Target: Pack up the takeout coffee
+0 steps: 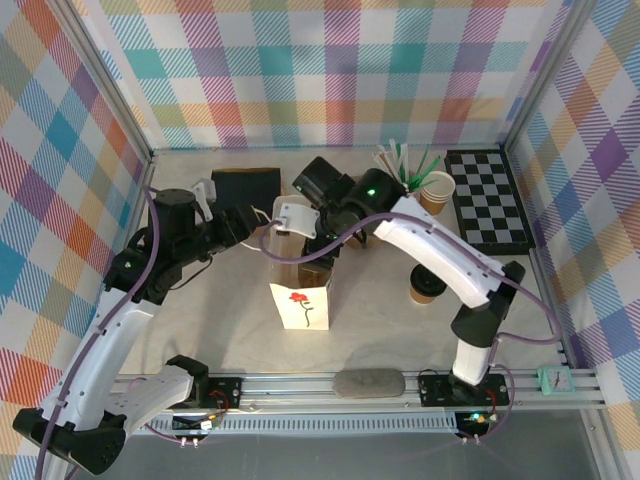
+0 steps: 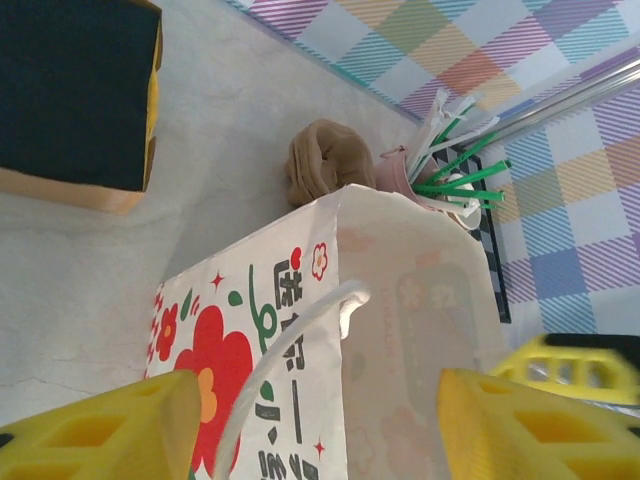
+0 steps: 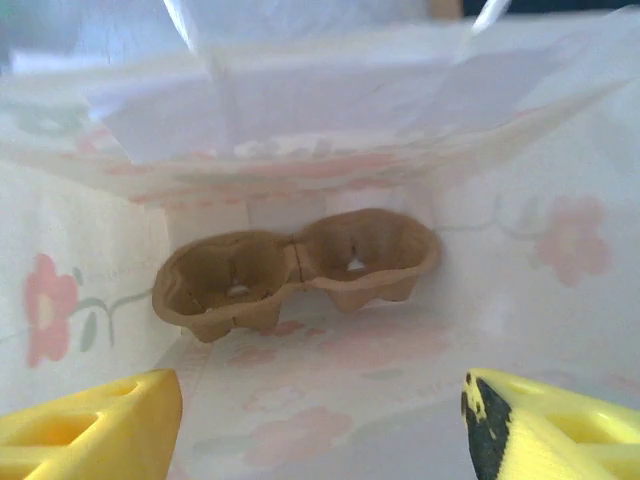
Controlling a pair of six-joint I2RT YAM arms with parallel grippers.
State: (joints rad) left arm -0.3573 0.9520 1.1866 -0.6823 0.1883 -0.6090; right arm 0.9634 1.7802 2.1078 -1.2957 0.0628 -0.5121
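The left gripper moves in toward the bag [image 1: 301,305] and down astride the flowered panel's upper rim next, since that rim lies below the gripper's open fingers.
The takeout coffee [image 1: 427,288], a brown paper cup with a black lid, stands upright on the table right of the white flowered bag [image 1: 301,305], beside my right arm. The bag [image 2: 330,330] stands upright with its mouth open. A brown pulp two-cup carrier [image 3: 298,265] lies empty on the bag's floor. My right gripper [image 3: 320,430] is open, looking down into the bag from its mouth [image 1: 322,250]. My left gripper [image 2: 315,440] is open at the bag's upper left edge [image 1: 268,228], with the white handle loop [image 2: 290,340] between its fingers.
A pink cup of straws [image 1: 433,188] and a checkerboard [image 1: 490,200] sit at the back right. A black box [image 1: 245,185] lies at the back, a brown rounded object [image 2: 325,160] behind the bag. A grey oval pad [image 1: 368,383] and a teal clock [image 1: 553,378] rest on the front rail.
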